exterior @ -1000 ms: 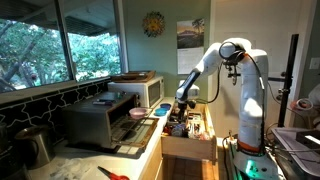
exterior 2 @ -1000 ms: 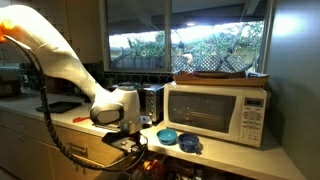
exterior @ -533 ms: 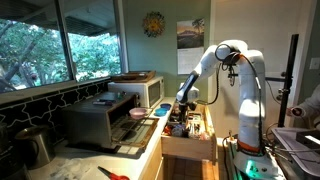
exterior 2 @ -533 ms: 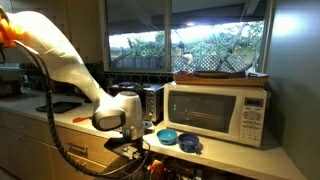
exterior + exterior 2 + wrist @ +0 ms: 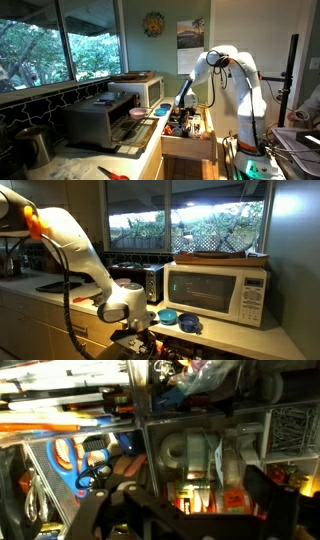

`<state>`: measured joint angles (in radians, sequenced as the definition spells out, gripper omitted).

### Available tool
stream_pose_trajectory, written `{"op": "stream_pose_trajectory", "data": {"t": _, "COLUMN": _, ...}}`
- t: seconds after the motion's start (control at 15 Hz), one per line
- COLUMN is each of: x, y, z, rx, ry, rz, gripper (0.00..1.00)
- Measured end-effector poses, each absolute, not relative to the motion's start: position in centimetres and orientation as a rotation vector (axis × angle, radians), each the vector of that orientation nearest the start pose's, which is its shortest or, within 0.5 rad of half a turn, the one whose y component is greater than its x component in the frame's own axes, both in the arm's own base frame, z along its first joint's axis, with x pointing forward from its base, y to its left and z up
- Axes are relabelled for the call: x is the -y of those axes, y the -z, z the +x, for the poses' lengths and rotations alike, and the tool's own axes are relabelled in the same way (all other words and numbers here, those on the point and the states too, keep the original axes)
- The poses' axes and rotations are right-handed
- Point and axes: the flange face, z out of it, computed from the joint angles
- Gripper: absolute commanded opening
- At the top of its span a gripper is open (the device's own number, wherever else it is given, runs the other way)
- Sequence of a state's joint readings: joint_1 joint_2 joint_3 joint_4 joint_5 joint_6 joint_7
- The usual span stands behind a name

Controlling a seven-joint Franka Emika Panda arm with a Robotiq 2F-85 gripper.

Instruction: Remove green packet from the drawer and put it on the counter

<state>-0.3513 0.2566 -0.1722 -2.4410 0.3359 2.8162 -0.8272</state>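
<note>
My gripper moves down into the section of the drawer next and closes its fingers around the packet. The pale green packet (image 5: 197, 456) lies below and between its open fingers.
The drawer (image 5: 189, 148) stands pulled out below the counter (image 5: 120, 158), full of small items in divided compartments (image 5: 142, 435). My gripper (image 5: 183, 108) hangs low over the drawer's back part; it also shows in an exterior view (image 5: 131, 332). In the wrist view its two dark fingers are spread wide, and the gripper (image 5: 185, 510) is open and empty. Between them lies a pale green-grey packet (image 5: 190, 455) in a compartment, above orange-labelled items (image 5: 232, 498). I cannot tell for sure that this is the green packet.
A toaster oven (image 5: 100, 120) and a microwave (image 5: 217, 290) stand on the counter, with blue bowls (image 5: 170, 316) beside the microwave. Scissors with blue and orange handles (image 5: 85, 465) and long utensils (image 5: 60, 405) fill the drawer's other compartments.
The arm has folded and lowered, bringing the gripper down closer to the drawer's contents. Nothing has been taken hold of.
</note>
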Motion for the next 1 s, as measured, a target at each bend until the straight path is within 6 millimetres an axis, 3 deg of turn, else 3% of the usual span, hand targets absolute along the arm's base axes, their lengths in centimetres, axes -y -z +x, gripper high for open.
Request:
{"op": "stream_pose_trajectory", "data": {"t": 0.07, "x": 26.2, "y": -20.9, "z": 42.7, "rx": 0.025, "ry": 0.261, "rz": -3.140, "gripper": 0.85}}
{"op": "stream_pose_trajectory", "data": {"t": 0.13, "x": 25.9, "y": -20.7, "z": 43.3, "rx": 0.049, "ry": 0.281, "rz": -3.135, "gripper": 0.69}}
{"op": "stream_pose_trajectory", "data": {"t": 0.33, "x": 25.3, "y": -19.9, "z": 44.6, "rx": 0.099, "ry": 0.301, "rz": -3.117, "gripper": 0.48}}
{"op": "stream_pose_trajectory", "data": {"t": 0.73, "x": 26.4, "y": -18.3, "z": 44.7, "rx": 0.086, "ry": 0.275, "rz": -3.113, "gripper": 0.03}}
{"op": "stream_pose_trajectory", "data": {"t": 1.0, "x": 26.7, "y": -18.2, "z": 44.5, "rx": 0.083, "ry": 0.272, "rz": -3.114, "gripper": 0.00}}
